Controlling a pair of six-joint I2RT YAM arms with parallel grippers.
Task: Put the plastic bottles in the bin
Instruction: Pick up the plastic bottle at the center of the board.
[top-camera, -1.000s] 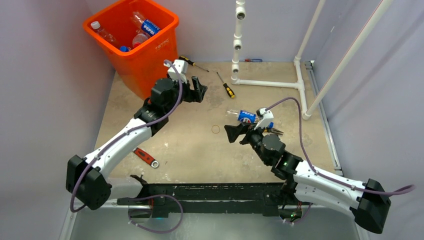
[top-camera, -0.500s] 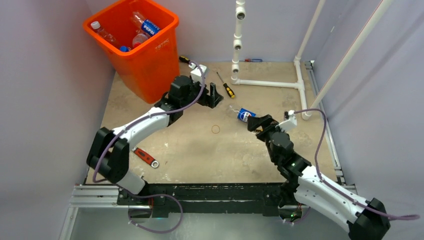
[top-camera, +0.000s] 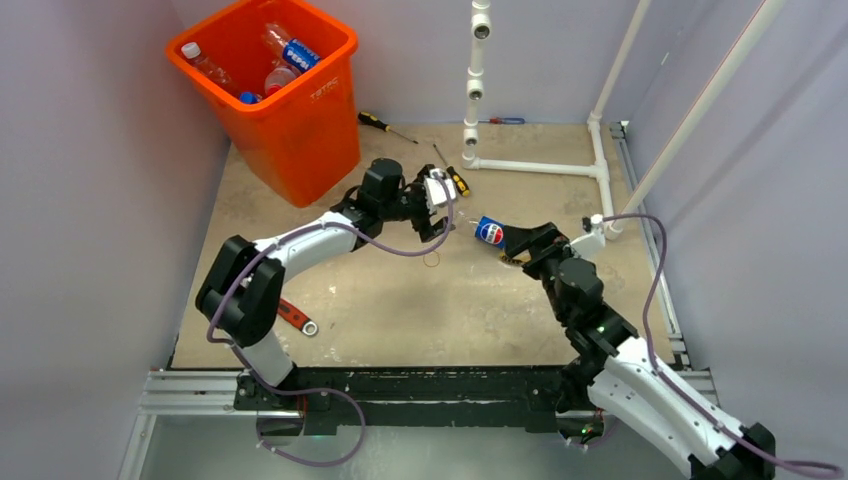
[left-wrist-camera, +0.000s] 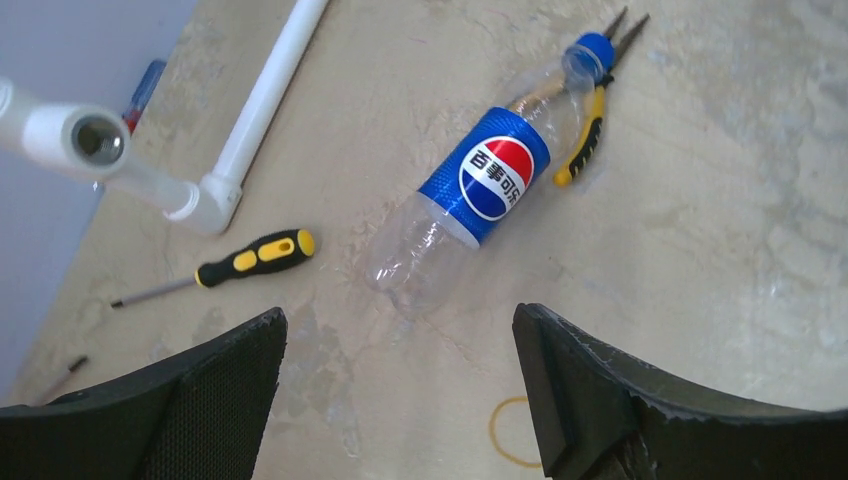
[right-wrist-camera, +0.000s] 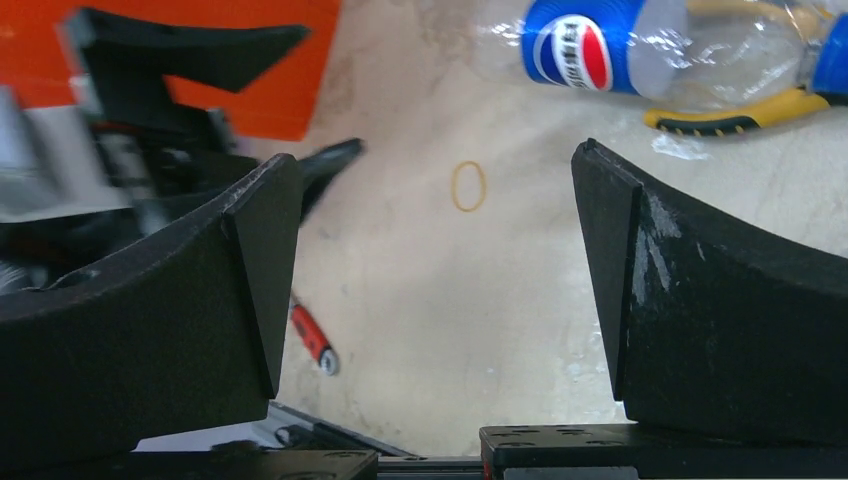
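The bottle lies at an angle to my left gripper's fingers, so I should lower that gripper toward the right in the top view, turning it onto the blue Pepsi label (top-camera: 490, 232) (left-wrist-camera: 486, 178).
A clear plastic bottle (top-camera: 489, 231) with a blue Pepsi label and blue cap lies on its side on the table between both grippers. It also shows in the left wrist view (left-wrist-camera: 485, 178) and the right wrist view (right-wrist-camera: 600, 50). My left gripper (top-camera: 443, 214) is open and empty just left of it (left-wrist-camera: 398, 318). My right gripper (top-camera: 520, 241) is open and empty just right of it (right-wrist-camera: 435, 160). The orange bin (top-camera: 340, 55) stands at the far left and holds several bottles (top-camera: 290, 50). Its wall shows in the right wrist view (right-wrist-camera: 310, 90).
Yellow-handled pliers (left-wrist-camera: 585, 140) lie under the bottle's neck. Two screwdrivers (top-camera: 385, 124) (top-camera: 455, 180) lie near the bin and the pipe frame (top-camera: 540, 165). A rubber band (top-camera: 431, 259) and a red-handled wrench (top-camera: 290, 313) lie nearer the front.
My left arm has swung right from the bin side to just left of the bottle. My right gripper has moved from in front of the bottle to its right side. The bottle stays on the table.
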